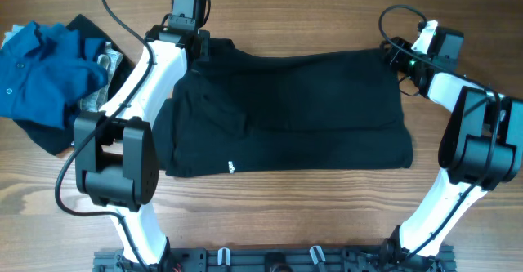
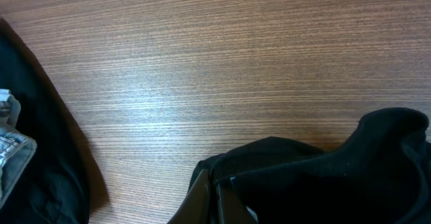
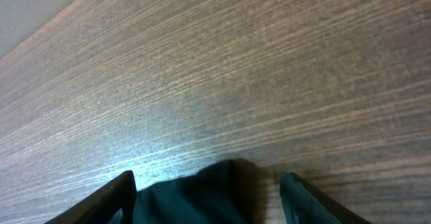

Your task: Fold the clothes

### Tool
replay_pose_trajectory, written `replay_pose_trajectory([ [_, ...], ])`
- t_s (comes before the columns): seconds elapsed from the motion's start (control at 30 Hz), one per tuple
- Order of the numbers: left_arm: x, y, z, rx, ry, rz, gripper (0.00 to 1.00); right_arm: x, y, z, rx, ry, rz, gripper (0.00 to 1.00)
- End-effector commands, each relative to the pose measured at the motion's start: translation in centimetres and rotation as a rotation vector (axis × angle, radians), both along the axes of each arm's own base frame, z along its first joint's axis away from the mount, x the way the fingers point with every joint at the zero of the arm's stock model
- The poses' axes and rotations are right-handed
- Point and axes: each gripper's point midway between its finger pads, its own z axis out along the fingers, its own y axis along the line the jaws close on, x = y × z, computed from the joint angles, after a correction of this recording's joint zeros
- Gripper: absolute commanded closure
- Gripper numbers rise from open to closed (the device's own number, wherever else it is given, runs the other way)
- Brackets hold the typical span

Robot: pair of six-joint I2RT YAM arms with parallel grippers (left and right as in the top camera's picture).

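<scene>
The garment's far corner [image 1: 386, 54] [image 3: 211, 189] is between the open fingers, so my right gripper will next move slightly to the left in the overhead view and close on that corner.
A black garment [image 1: 286, 113] lies spread across the middle of the wooden table, folded roughly into a rectangle. My left gripper [image 1: 198, 45] is at its far left corner, shut on the black cloth [image 2: 323, 177]; in the left wrist view the fingers [image 2: 217, 200] pinch the fabric edge. My right gripper [image 1: 395, 54] is at the far right corner. In the right wrist view its fingers [image 3: 209, 197] are open, with the corner of the black cloth [image 3: 202, 197] lying between them.
A pile of other clothes, with a blue shirt [image 1: 37, 68] on top and a grey-white item [image 1: 102, 64], lies at the left edge. Part of that pile shows in the left wrist view [image 2: 13, 150]. Bare wood lies beyond the garment's far edge.
</scene>
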Motion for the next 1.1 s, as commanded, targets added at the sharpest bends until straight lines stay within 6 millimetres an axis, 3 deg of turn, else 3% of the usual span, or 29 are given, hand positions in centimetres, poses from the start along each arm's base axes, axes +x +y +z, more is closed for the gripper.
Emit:
replay_pose_trajectory([
  [0.0,0.4,-0.4,1.5,-0.019,-0.036,-0.003,0.96,-0.6,2.2,-3.4,0.027,0.066,0.04,0.34],
  [0.03,0.4,-0.5,1.5,-0.024,-0.035,-0.006,0.96,-0.6,2.8,-3.6,0.034,0.069,0.057,0.36],
  [0.1,0.4,-0.8,1.4,-0.04,-0.031,-0.017,0.96,-0.6,3.5,-3.8,0.036,0.076,0.066,0.53],
  [0.2,0.4,-0.9,1.4,-0.04,-0.031,-0.019,0.96,-0.7,2.7,-4.1,0.052,0.097,-0.001,0.6],
  [0.3,0.3,-0.9,1.4,-0.039,-0.029,-0.019,0.96,-0.3,2.2,-3.5,0.086,0.089,-0.035,0.96],
  [0.5,0.3,-0.9,1.4,-0.039,-0.029,-0.019,0.96,0.3,2.1,1.5,0.186,0.018,-0.028,0.96],
  [0.63,0.1,-0.8,1.4,-0.038,-0.023,-0.018,0.96,-0.4,1.7,5.0,0.15,-0.003,-0.026,0.96],
  [0.8,-0.4,-0.7,2.0,-0.036,-0.015,-0.018,0.96,-1.4,0.6,7.9,0.095,-0.008,-0.054,0.96],
  [0.87,-1.1,-0.6,2.7,-0.034,-0.005,-0.018,0.96,-2.5,0.5,8.3,0.091,0.026,-0.065,0.96],
  [0.97,-2.3,-0.3,3.1,-0.033,0.025,-0.009,0.96,-4.3,0.7,7.5,0.112,0.117,-0.081,0.96],
  [1.07,-4.5,0.2,2.1,-0.036,0.117,0.037,0.96,-6.5,0.4,6.4,0.098,0.221,-0.113,0.96],
])
